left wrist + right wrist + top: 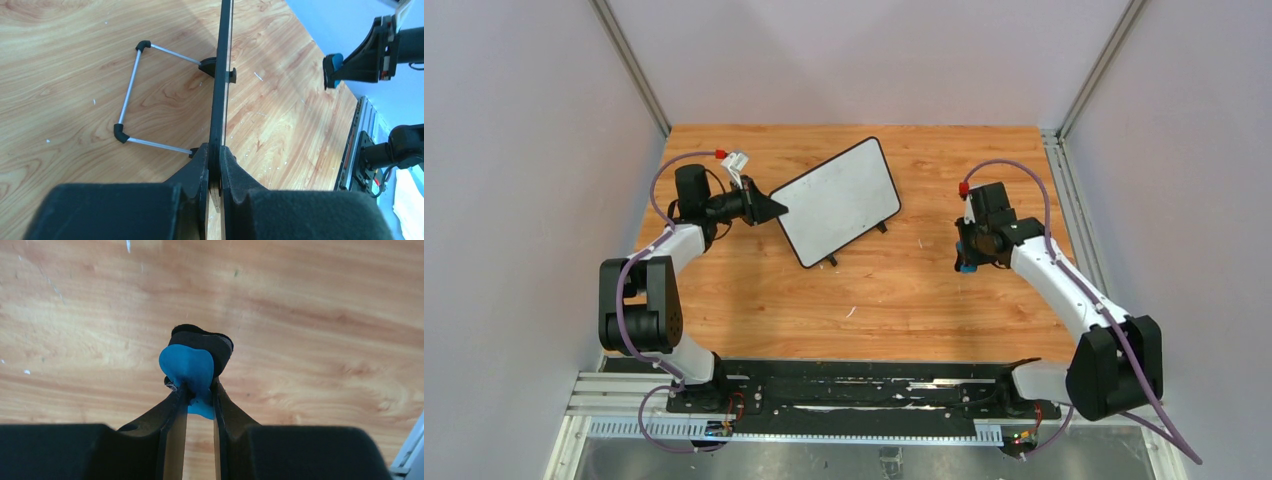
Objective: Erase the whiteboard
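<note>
The blue eraser [187, 367] will next go down with my right gripper, which will pull it back toward the black bar, onto bare wood.
The whiteboard [839, 200], white with a thin black frame, stands tilted on the wooden table, its face looking blank. My left gripper [774, 207] is shut on its left edge; in the left wrist view the board [221, 75] is seen edge-on between my fingers [216, 162], its wire stand [131, 90] behind it. My right gripper [967, 262] is shut on the blue eraser [187, 367] with a black felt side, held just above the table to the right of the board. The eraser also shows in the left wrist view [334, 64].
Grey walls with metal corner posts [634, 70] enclose the table on three sides. A black rail [854, 385] with the arm bases runs along the near edge. Small white specks [851, 312] lie on the wood.
</note>
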Controlling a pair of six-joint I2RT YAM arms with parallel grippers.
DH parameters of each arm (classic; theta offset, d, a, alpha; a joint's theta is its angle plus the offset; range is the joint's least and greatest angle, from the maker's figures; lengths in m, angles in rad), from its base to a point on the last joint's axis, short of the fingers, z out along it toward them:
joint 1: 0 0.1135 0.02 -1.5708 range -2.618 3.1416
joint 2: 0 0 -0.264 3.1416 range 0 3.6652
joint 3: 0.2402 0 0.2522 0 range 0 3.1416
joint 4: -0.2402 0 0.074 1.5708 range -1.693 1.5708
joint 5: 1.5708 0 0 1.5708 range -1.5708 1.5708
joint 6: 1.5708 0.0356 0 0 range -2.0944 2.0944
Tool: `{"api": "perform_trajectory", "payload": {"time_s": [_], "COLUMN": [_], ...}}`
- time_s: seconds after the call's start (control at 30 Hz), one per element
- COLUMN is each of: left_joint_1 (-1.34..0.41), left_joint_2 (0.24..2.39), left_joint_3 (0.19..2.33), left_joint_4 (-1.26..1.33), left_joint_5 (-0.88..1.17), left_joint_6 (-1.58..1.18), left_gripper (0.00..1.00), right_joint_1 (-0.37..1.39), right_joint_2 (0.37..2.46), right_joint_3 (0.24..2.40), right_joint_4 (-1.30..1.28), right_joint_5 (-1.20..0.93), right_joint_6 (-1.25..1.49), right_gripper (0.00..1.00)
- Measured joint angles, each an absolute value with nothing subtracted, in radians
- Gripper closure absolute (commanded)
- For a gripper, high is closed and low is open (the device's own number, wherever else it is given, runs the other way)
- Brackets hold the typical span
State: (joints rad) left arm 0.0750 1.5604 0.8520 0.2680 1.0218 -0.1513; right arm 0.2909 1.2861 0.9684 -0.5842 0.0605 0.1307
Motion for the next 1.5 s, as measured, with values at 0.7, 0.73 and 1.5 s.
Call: {"api": "perform_trajectory", "payload": {"time_s": [0.7,0.73,1.5], "left_joint_1": [0.075,0.075,0.075], "left_joint_2": [1.570,1.571,1.578], "left_joint_3": [0.868,0.868,0.870], "left_joint_4": [0.233,0.229,0.156], "left_joint_5": [1.000,0.995,0.973], "left_joint_6": [-0.108,-0.099,-0.040], "left_gripper": [0.76,0.74,0.33], "right_joint_1": [0.285,0.285,0.285], "right_joint_2": [1.404,1.404,1.413], "right_joint_3": [0.852,0.852,0.847], "right_joint_4": [-0.591,-0.590,-0.574], "right_joint_5": [-0.094,-0.095,-0.103], "right_joint_6": [0.188,0.188,0.189], "right_gripper": [0.91,0.91,0.56]}}
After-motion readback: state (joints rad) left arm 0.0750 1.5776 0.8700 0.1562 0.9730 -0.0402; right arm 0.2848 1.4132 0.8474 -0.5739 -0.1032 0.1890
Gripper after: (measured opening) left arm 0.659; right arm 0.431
